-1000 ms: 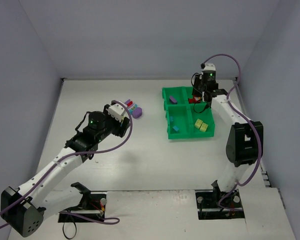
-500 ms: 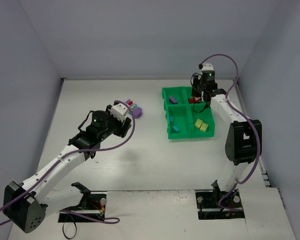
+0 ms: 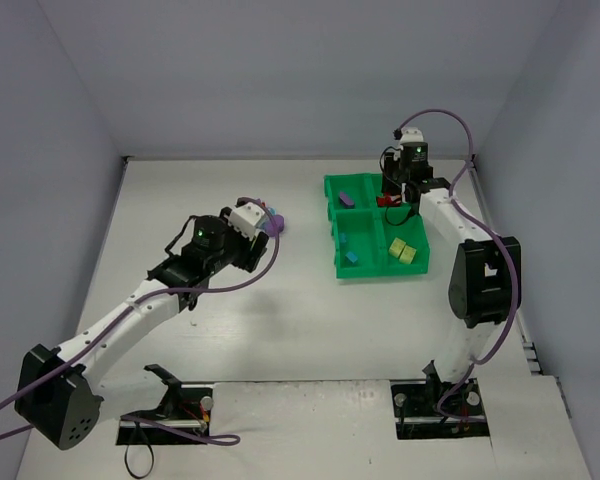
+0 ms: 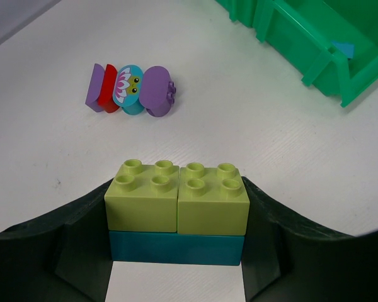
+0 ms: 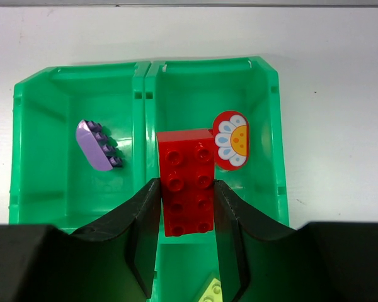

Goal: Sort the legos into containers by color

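The right gripper moves down between the red flower piece [image 5: 231, 139] and the tray's divider next. It then releases the red brick, since that piece already lies in the tray's section below.
My left gripper [image 4: 176, 217] is shut on a stack of two yellow-green bricks [image 4: 176, 195] on a teal brick [image 4: 175, 248], held above the table; it also shows in the top view [image 3: 258, 232]. Just beyond lies a cluster of purple, red and teal legos [image 4: 131, 90], also in the top view [image 3: 271, 221]. My right gripper [image 5: 186, 207] is shut on a red brick [image 5: 187, 179] over the far right compartment of the green tray [image 5: 274, 126]. A red flower piece [image 5: 231, 139] lies there. A purple brick [image 5: 96, 146] lies in the far left compartment.
In the top view, the tray [image 3: 332, 228] holds teal bricks [image 3: 351, 257] near left and yellow-green bricks [image 3: 403, 250] near right. Its corner shows in the left wrist view [image 4: 315, 63]. Grey walls close in the table on three sides.
My left arm has carried the stack farther out and right, close to the legos cluster. My right gripper has edged slightly to the left with the red brick.
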{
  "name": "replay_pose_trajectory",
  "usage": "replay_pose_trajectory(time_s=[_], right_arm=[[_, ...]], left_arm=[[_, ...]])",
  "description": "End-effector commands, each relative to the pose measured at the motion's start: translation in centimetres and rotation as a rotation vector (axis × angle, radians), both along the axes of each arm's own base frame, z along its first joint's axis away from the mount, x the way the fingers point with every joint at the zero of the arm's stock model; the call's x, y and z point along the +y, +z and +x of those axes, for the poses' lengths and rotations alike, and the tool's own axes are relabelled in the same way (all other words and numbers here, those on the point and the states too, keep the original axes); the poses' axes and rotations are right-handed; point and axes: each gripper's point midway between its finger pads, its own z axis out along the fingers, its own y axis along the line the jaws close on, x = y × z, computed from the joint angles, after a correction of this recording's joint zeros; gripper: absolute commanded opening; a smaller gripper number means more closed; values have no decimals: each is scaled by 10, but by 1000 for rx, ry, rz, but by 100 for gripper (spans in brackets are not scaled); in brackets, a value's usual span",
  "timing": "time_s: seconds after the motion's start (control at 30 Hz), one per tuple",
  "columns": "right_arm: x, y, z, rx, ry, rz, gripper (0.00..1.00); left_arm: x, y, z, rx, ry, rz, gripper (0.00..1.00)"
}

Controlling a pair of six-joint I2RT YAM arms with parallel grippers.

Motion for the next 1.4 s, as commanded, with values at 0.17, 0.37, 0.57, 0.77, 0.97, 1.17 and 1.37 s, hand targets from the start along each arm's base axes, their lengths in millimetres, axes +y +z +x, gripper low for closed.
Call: replay_pose_trajectory(time_s=[0.17, 0.37, 0.57, 0.77, 0.97, 1.17, 1.37], right_arm=[[0, 36, 32, -127, 16, -25, 0], [1, 25, 42, -112, 20, -34, 0], [-8, 10, 48, -89, 0, -86, 9], [-7, 0, 53, -67, 5, -88, 33], [-6, 13, 52, -84, 4, -80, 58], [21, 58, 30, -122, 62, 57, 64], [101, 117, -34, -134, 321, 342, 63]], left_arm=[[-9, 49, 21, -128, -6, -62, 0], [-9, 46, 21, -116, -3, -58, 0], [-8, 48, 20, -119, 0, -59, 0], [-7, 47, 18, -117, 5, -65, 0], [-7, 49, 15, -115, -1, -79, 0], [-12, 57, 14, -143, -42, -69, 0], [-28, 70, 6, -241, -198, -52, 0]])
